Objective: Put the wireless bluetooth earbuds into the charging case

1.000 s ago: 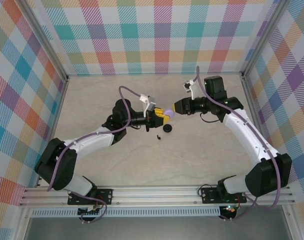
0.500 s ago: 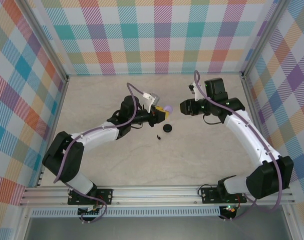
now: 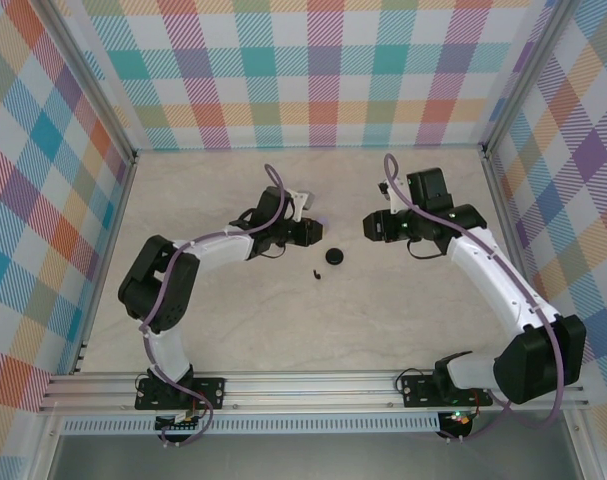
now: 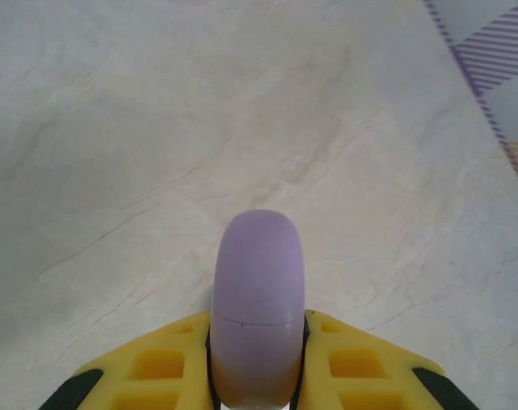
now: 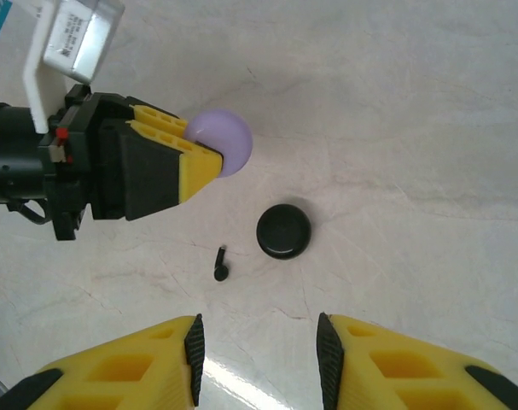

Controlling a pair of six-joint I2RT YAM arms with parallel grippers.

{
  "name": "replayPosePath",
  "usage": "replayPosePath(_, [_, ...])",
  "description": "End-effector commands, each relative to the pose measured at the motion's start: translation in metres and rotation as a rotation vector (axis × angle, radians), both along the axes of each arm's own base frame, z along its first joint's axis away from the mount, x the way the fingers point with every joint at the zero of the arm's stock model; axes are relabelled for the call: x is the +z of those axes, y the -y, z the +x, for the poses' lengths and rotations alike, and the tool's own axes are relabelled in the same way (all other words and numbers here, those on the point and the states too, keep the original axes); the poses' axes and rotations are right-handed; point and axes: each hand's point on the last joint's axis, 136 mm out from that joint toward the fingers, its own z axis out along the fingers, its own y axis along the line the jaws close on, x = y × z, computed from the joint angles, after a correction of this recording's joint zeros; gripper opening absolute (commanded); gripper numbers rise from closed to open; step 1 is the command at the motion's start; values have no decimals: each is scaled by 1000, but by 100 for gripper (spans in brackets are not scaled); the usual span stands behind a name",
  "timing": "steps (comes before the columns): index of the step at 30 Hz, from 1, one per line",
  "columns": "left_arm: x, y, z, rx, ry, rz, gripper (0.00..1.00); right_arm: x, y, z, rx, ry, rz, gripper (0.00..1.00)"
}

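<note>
My left gripper holds the lilac case. It will next put the lilac case down on the table beside the closed black case [image 3: 333,257] and let go.
My left gripper [image 3: 317,223] is shut on a pale lilac round charging case [image 4: 257,290], held on edge above the table with its lid seam closed. In the right wrist view the left gripper [image 5: 200,164] and the lilac case [image 5: 224,137] hang at upper left. On the table lie a closed black round case [image 3: 333,257] [image 5: 283,231] and, just left of it, one black stemmed earbud [image 3: 315,272] [image 5: 221,265]. My right gripper [image 3: 367,226] [image 5: 259,354] is open and holds nothing, hovering right of both. The lilac buds and the other black bud are hidden.
The pale marbled tabletop [image 3: 283,320] is bounded by plaid walls [image 3: 323,70] and metal corner posts [image 3: 495,160]. A purple cable [image 3: 273,180] loops over the left arm.
The right gripper has drawn back to the right, away from the lilac case it was touching. The left gripper has carried the case slightly back and to the left.
</note>
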Motion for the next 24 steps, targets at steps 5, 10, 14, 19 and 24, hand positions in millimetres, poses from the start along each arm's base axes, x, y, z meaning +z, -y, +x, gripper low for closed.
replayPosePath(5, [-28,-9,12,42,-107,38,0,-9,-4,0,11,-22,13,42])
replayPosePath(10, [-45,-15,21,73,-144,55,0,-9,-6,0,18,-29,21,42])
replayPosePath(14, [-55,-16,24,80,-165,51,2,-10,-6,0,20,-33,18,42])
replayPosePath(19, [-65,-19,26,88,-188,66,12,-16,-6,0,21,-46,15,42])
replayPosePath(24, [-71,-26,27,99,-183,102,33,-20,-7,1,24,-58,13,42])
